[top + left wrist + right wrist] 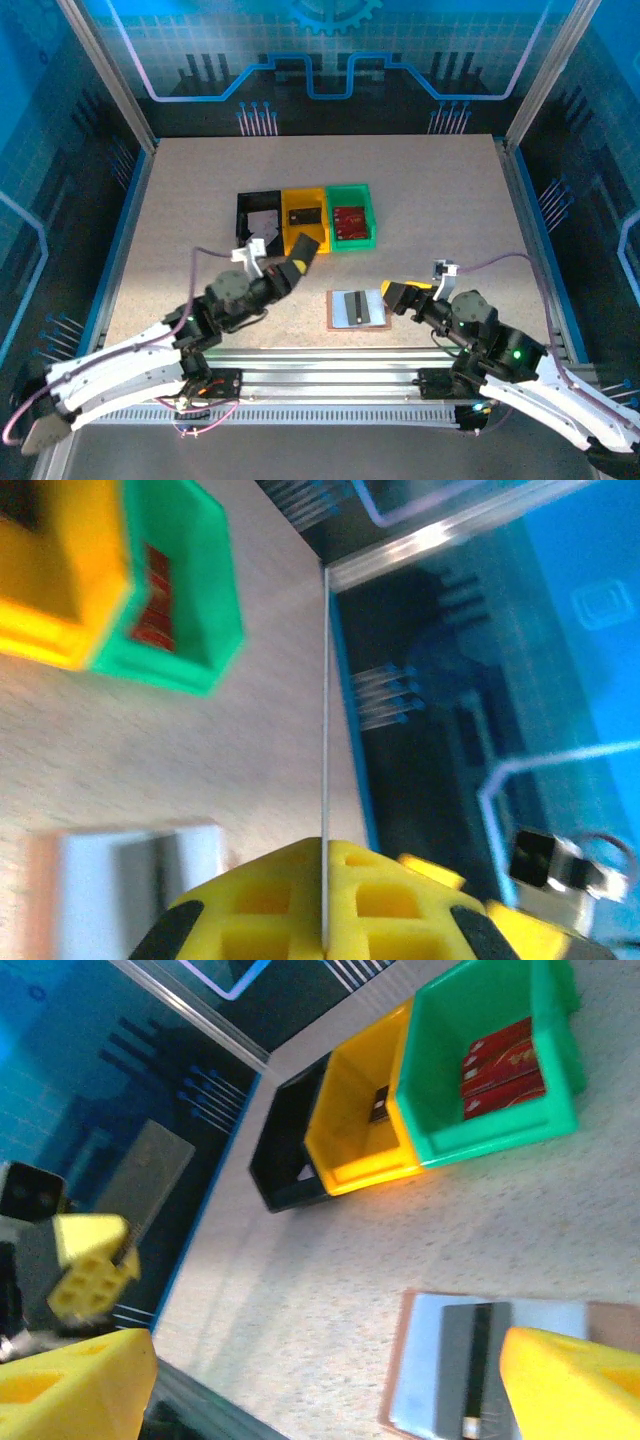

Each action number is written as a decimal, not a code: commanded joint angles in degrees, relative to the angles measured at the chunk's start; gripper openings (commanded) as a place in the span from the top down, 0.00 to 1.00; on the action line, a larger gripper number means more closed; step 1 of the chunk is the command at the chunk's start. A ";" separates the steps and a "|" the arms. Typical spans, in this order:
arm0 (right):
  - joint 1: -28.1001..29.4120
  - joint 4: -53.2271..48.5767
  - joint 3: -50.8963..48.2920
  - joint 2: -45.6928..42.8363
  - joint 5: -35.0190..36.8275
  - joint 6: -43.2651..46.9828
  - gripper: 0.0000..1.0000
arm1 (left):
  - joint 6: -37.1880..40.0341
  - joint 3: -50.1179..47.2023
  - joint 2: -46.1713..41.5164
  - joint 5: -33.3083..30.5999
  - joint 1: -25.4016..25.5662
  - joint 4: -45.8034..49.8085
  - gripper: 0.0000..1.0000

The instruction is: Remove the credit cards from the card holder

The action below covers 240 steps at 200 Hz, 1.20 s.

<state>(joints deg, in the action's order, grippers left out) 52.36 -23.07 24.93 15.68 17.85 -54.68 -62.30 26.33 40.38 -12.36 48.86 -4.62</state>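
The yellow tray [305, 224] [55, 580] is outward of my left gripper and below it, so I will next move my left gripper outward and down over that tray to let go of the thin credit card.
The card holder [357, 308] lies open and flat near the table's front, tan rim around a pale inside [420, 1380]. A dark credit card [475, 1370] with a black stripe rests on it. My right gripper [395, 297] stands open at the holder's right edge, its yellow fingers wide apart [320, 1380] with nothing between them. Left of the holder and raised above the table, my left gripper [298, 252] is shut on a thin credit card [325, 730], seen edge-on between its fingertips [325, 845]. The right wrist view shows that card as a grey rectangle [150, 1175].
Three small trays stand in a row behind the holder: black [258, 215], yellow [304, 215] and green [352, 213]. Red cards [500, 1065] lie in the green tray and a dark one in the yellow tray. Metal frame posts and blue walls surround the table.
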 commanded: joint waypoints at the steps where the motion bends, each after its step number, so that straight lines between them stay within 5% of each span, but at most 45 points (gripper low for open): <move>1: -0.87 -8.84 3.75 2.04 2.02 8.06 0.05 | 9.11 4.15 -1.88 13.09 -10.38 21.07 1.00; 23: -0.98 -11.00 5.99 3.33 1.50 11.72 0.00 | 16.17 9.11 3.29 24.39 -19.65 24.93 1.00; 45: -1.09 -12.95 7.61 4.33 0.48 14.53 0.00 | 21.74 14.79 12.76 28.90 -22.31 26.60 1.00; 106: -1.17 -18.67 10.44 4.21 -1.81 17.74 0.00 | 31.72 33.03 36.23 27.09 -24.65 33.61 1.00; 240: -0.99 -24.92 15.08 1.10 -3.86 19.61 0.00 | 38.08 56.02 67.03 28.96 -28.38 39.55 1.00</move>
<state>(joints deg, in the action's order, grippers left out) 51.68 -46.74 39.05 18.09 14.50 -35.90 -27.77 78.61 104.71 13.91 21.41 31.05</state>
